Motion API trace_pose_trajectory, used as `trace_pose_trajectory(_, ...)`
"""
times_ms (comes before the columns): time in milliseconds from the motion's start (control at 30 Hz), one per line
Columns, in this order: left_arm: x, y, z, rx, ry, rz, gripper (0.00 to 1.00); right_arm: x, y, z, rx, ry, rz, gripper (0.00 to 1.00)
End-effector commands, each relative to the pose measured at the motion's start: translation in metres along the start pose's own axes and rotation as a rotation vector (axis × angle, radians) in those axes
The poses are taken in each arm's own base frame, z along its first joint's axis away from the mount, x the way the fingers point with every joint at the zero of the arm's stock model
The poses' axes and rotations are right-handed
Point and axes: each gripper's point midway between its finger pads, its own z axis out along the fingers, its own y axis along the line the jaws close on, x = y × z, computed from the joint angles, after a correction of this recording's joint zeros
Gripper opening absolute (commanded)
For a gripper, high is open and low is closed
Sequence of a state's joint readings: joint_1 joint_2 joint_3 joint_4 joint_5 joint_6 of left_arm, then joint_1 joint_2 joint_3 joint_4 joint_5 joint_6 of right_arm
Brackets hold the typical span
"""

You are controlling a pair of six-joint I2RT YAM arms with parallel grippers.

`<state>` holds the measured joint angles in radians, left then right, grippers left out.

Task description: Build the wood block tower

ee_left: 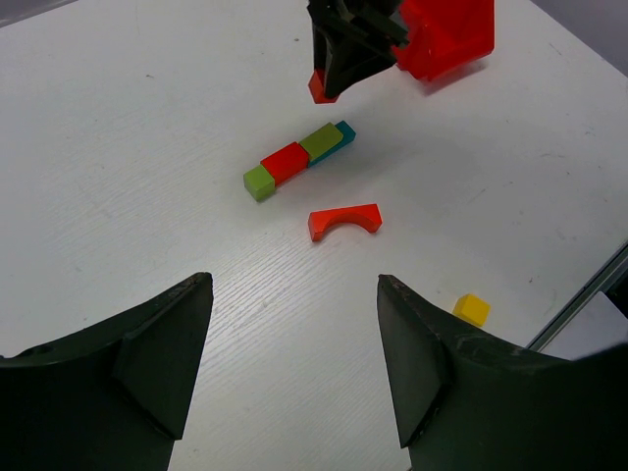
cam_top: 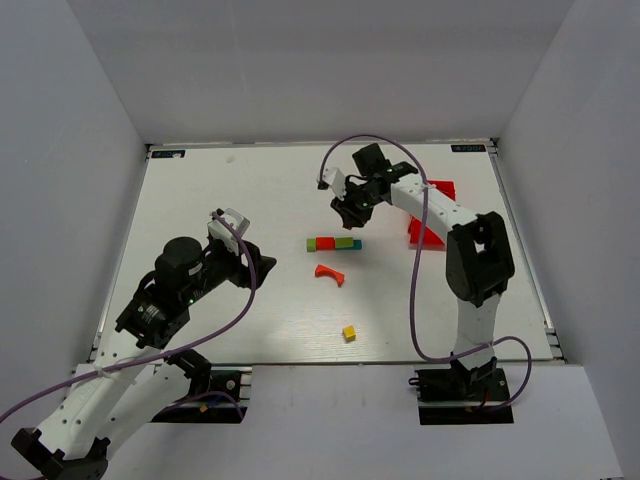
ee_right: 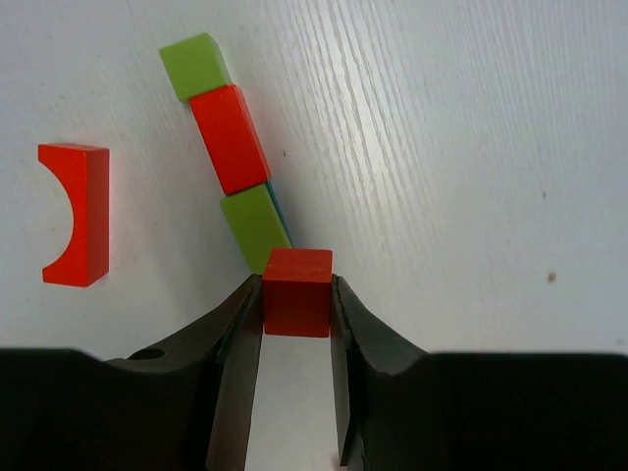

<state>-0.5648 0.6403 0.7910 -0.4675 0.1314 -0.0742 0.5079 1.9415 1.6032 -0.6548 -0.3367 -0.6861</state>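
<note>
The red cube [ee_right: 296,291] should be released next on the seam of the red and green blocks. My right gripper needs to swing back and down, turning, to get there, as the row slants to it.
A row of wooden blocks [cam_top: 334,244] lies mid-table: green cube [ee_right: 196,66], red block [ee_right: 229,138], green block [ee_right: 255,228], with a teal block [ee_left: 343,132] at its end. A red arch [cam_top: 329,272] lies just in front of the row and a yellow cube [cam_top: 349,333] nearer the front edge. My right gripper [cam_top: 349,217] is shut on a red cube [ee_right: 296,291] and holds it above the table beside the row's teal end. My left gripper [cam_top: 254,263] is open and empty, left of the blocks, facing them; the arch [ee_left: 344,221] lies ahead of its fingers.
A large red plastic bin [cam_top: 430,215] stands at the right, behind the right arm; it also shows in the left wrist view [ee_left: 446,37]. White walls enclose the table on three sides. The table's front edge runs close to the yellow cube [ee_left: 471,309].
</note>
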Motion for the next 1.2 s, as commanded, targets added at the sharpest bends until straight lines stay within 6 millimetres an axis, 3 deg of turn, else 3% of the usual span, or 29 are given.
trace_pose_trajectory(0, 0.000, 0.001, -0.001, 0.001, -0.007, 0.006, 0.78, -0.015, 0.003, 0.006, -0.043, 0.002, -0.099, 0.22)
trace_pose_trajectory(533, 0.000, 0.001, -0.001, 0.001, -0.007, 0.006, 0.78, -0.018, 0.031, 0.032, -0.174, 0.091, -0.271, 0.22)
trace_pose_trajectory(1167, 0.000, 0.001, -0.001, 0.001, -0.007, 0.006, 0.78, -0.023, 0.032, 0.042, -0.216, 0.120, -0.342, 0.22)
